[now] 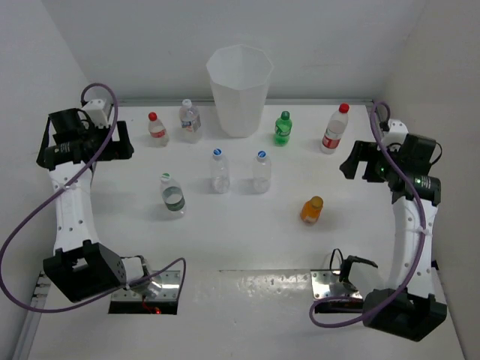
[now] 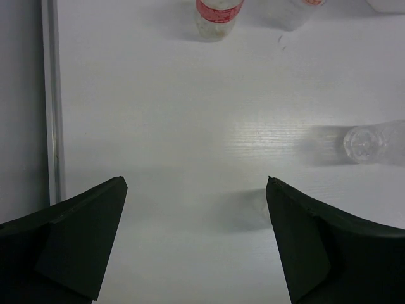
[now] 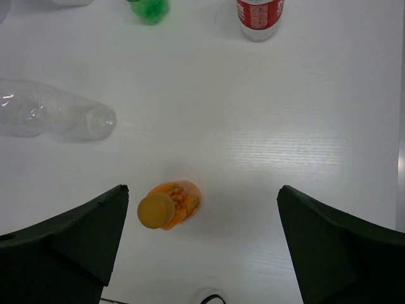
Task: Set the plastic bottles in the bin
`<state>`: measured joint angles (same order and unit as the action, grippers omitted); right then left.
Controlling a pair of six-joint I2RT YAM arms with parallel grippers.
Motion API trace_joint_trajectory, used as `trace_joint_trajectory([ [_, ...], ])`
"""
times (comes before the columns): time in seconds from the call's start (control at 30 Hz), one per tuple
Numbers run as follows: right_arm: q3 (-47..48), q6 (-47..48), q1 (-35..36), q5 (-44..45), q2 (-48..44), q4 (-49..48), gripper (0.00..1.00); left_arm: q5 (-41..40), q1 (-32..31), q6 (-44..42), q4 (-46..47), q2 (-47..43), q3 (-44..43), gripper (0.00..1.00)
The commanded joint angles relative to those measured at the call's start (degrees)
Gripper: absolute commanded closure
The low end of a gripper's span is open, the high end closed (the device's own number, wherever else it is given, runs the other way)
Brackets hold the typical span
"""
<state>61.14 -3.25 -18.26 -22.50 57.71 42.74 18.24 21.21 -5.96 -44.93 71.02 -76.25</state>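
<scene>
The green-capped bottle stands alone below my left gripper, to its right in the top view. I next turn and lower the gripper's fingers that way around the bottle's neck.
The white faceted bin [image 1: 238, 90] stands at the back centre of the table. Several bottles stand in front of it: a red-capped one [image 1: 157, 129], a white-capped one [image 1: 190, 121], two blue-capped clear ones [image 1: 219, 171] [image 1: 260, 172], a green-capped one [image 1: 172, 193], a green bottle [image 1: 283, 128], a tall red-capped one [image 1: 334, 129] and an orange one [image 1: 311, 211]. My left gripper [image 1: 120, 140] [image 2: 196, 190] is open and empty over bare table at the far left. My right gripper [image 1: 358, 166] [image 3: 202, 196] is open and empty, high above the orange bottle [image 3: 168, 204], which shows near its left finger.
Walls close in the table at the back and both sides. A metal rail [image 2: 52, 101] runs along the left table edge. Two metal plates [image 1: 146, 286] [image 1: 330, 283] lie at the near edge by the arm bases. Purple cables loop beside each arm.
</scene>
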Motion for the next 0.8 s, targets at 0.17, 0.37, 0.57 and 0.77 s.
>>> trace_joint_trajectory([
  [0.17, 4.9, 5.8, -0.1, -7.0, 5.0, 5.3, 0.00, 11.7, 6.1, -0.5, -2.0, -1.0, -8.8, 0.01],
  [0.37, 8.1, 8.2, -0.6, -9.8, 8.7, 10.8, 0.04, 24.5, 7.2, -12.4, -15.1, 4.9, -15.9, 0.02],
  [0.57, 5.7, 8.1, -0.5, -11.9, 8.6, 10.4, 0.04, 30.3, 3.5, -31.0, -29.5, 2.5, -13.9, 0.02],
  [0.77, 6.0, 7.7, -0.5, -14.2, 9.3, 11.1, 0.05, 34.0, 3.1, -45.6, -29.5, -8.1, 1.9, 0.02],
])
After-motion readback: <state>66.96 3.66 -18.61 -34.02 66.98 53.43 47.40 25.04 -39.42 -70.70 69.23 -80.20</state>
